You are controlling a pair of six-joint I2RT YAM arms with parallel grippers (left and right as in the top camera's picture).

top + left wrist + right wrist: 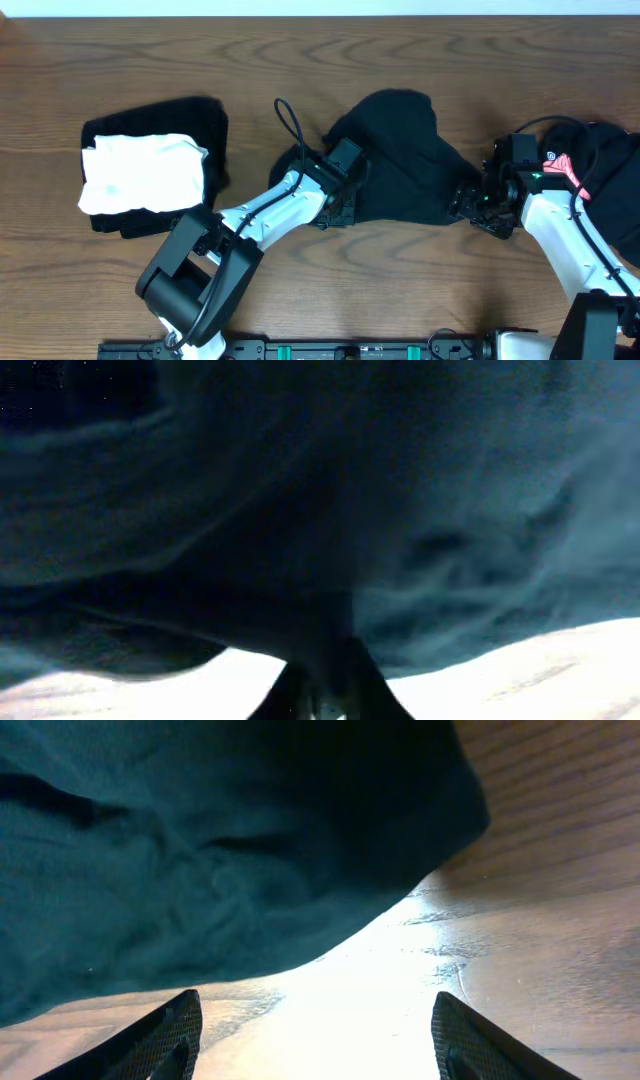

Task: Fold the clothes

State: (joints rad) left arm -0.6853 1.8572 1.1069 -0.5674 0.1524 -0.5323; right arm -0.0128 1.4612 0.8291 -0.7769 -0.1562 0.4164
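Only bare table lies between my right gripper's open fingers, so next I need to lower my right gripper toward the shirt (300, 510), onto its hem beside its corner.
A crumpled black T-shirt (400, 150) lies in the middle of the wooden table. My left gripper (350, 197) is at its left lower edge, shut on a fold of the black fabric. In the left wrist view the two fingers (325, 695) meet with cloth pinched between them, and the shirt (300, 510) fills the view. My right gripper (466, 203) stands open at the shirt's right lower corner. The right wrist view shows bare table between its fingertips (315, 1040), with the shirt's hem (200, 850) just ahead of them.
At the left, a folded white garment (143, 172) rests on a folded black one (205, 125). A heap of dark clothes (612, 160) with a pink-red patch (566, 170) lies at the right edge, behind my right arm.
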